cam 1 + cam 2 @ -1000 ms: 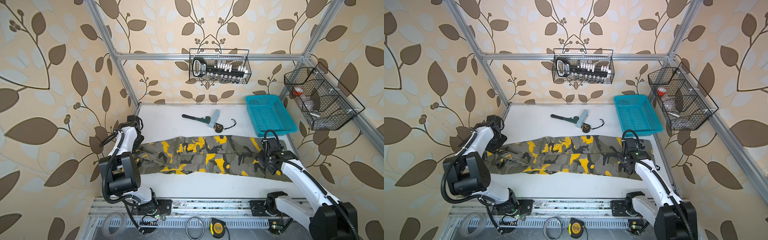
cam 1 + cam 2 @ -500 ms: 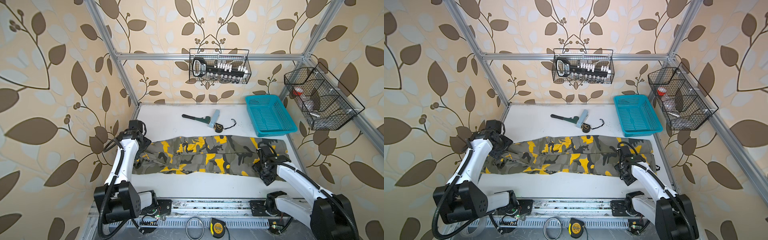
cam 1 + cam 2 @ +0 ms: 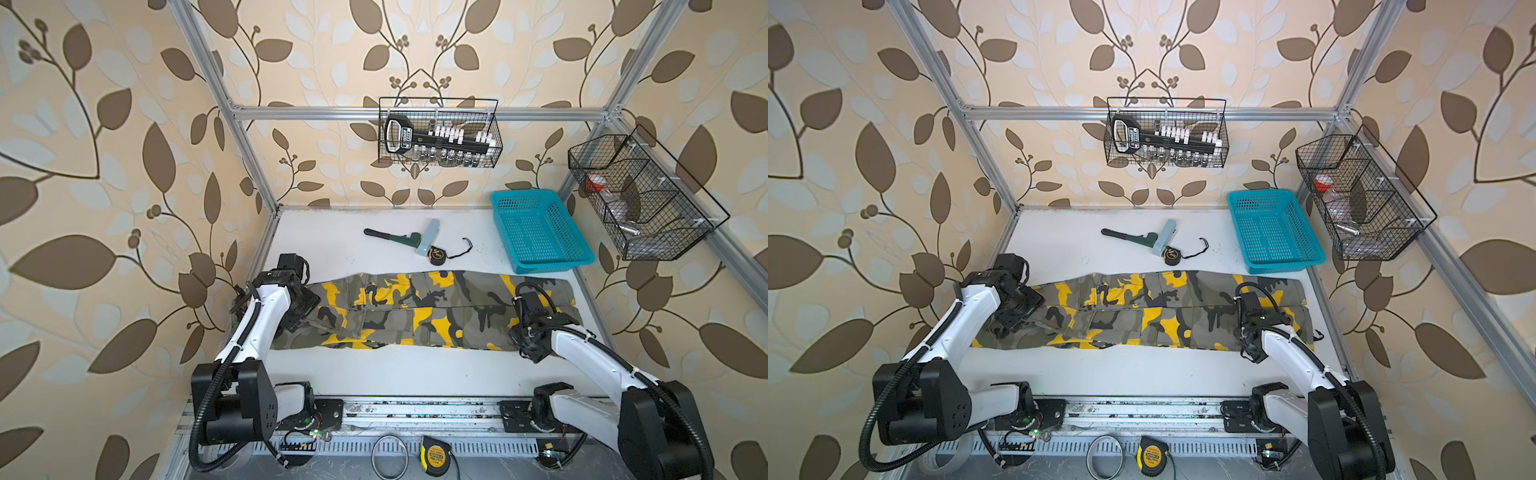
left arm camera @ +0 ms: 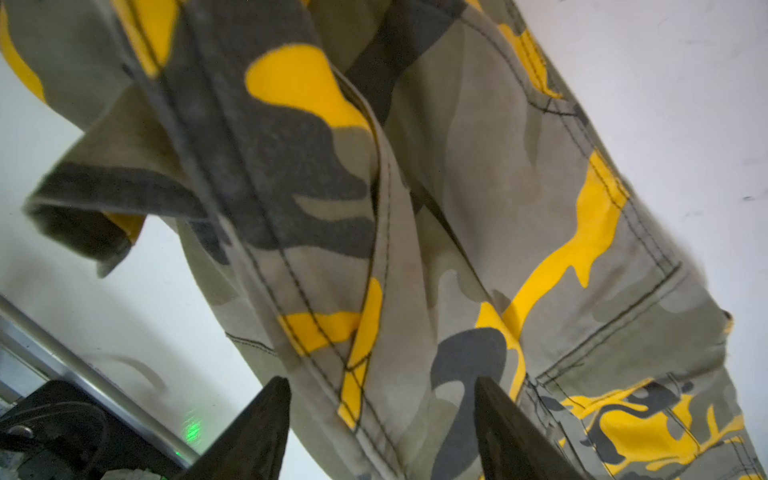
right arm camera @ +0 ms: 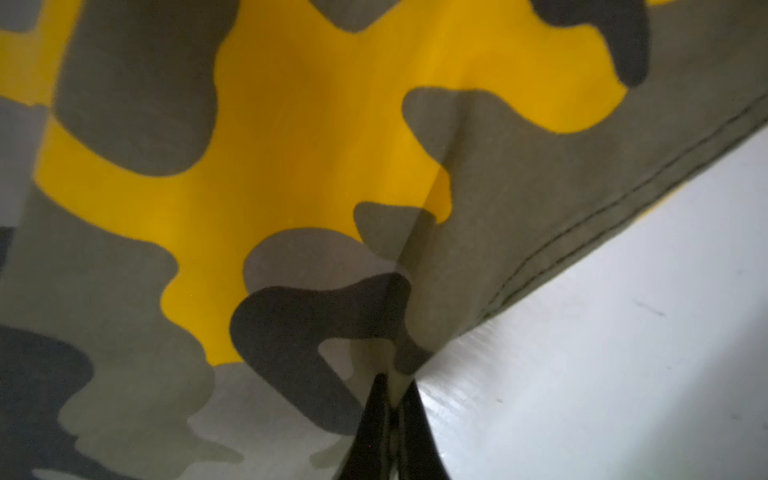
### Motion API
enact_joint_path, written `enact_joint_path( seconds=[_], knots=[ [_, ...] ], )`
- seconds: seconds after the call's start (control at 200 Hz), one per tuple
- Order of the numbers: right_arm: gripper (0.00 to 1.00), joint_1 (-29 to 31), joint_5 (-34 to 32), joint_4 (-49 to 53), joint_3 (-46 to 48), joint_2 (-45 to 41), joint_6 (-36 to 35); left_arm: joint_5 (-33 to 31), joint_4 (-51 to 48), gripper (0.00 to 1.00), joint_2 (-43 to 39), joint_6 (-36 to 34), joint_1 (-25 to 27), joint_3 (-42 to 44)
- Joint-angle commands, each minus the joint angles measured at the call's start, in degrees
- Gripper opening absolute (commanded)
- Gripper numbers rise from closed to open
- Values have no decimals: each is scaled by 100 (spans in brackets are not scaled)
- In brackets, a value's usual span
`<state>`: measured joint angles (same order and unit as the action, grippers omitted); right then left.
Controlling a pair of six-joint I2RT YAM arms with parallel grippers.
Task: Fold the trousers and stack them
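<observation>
The trouser legs lie side by side. My right gripper will next carry the pinched fold of cloth outward to the trousers' far edge by the basket and let go of it.
The camouflage trousers (image 3: 415, 311) (image 3: 1142, 311) lie stretched from left to right across the white table, in both top views. My left gripper (image 3: 296, 322) (image 3: 1007, 326) hangs over their left end. In the left wrist view it (image 4: 380, 384) is open, with a seamed stretch of cloth (image 4: 415, 208) between and under its fingers. My right gripper (image 3: 528, 353) (image 3: 1250, 353) is at the near edge of the right end. In the right wrist view it (image 5: 392, 380) is shut on a pinched ridge of the cloth (image 5: 291, 166) next to a stitched hem.
Behind the trousers' right end stands a turquoise basket (image 3: 523, 195). A pipe wrench (image 3: 390, 237), a pale bar (image 3: 429, 237) and a tape measure (image 3: 437, 255) lie at the back middle. Wire baskets hang on the back wall (image 3: 440, 133) and right wall (image 3: 640, 195).
The right gripper has moved to the trousers' near edge and shut on the cloth. The left arm has swung in from the left edge over the trousers' left end.
</observation>
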<state>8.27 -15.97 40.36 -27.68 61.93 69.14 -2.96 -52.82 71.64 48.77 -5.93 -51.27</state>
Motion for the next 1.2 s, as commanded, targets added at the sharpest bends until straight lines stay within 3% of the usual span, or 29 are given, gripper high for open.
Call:
enact_joint_path(
  seconds=[0.0, 0.135, 0.33, 0.63, 0.995, 1.195],
  knots=[
    [0, -54, -497, 576, -401, -343, -214, 129, 245, 63, 21, 175, 32, 110],
    [0, -58, -718, 1079, -1074, -683, -511, 181, 518, 45, 237, 212, 63, 108],
    [0, 63, -688, 1071, -1788, -428, -665, 130, 699, 0, 545, 117, 71, -75],
    [0, -55, -1028, 689, -2921, 388, -874, -343, 474, 0, 955, 18, 60, -861],
    [0, -135, -1618, 238, -3842, 2170, -920, -207, 695, 0, 2156, 256, 58, -1652],
    [4, -74, -1777, -207, -3988, 2701, -1134, -261, 788, 3, 2594, 213, 62, -1852]
  ],
)
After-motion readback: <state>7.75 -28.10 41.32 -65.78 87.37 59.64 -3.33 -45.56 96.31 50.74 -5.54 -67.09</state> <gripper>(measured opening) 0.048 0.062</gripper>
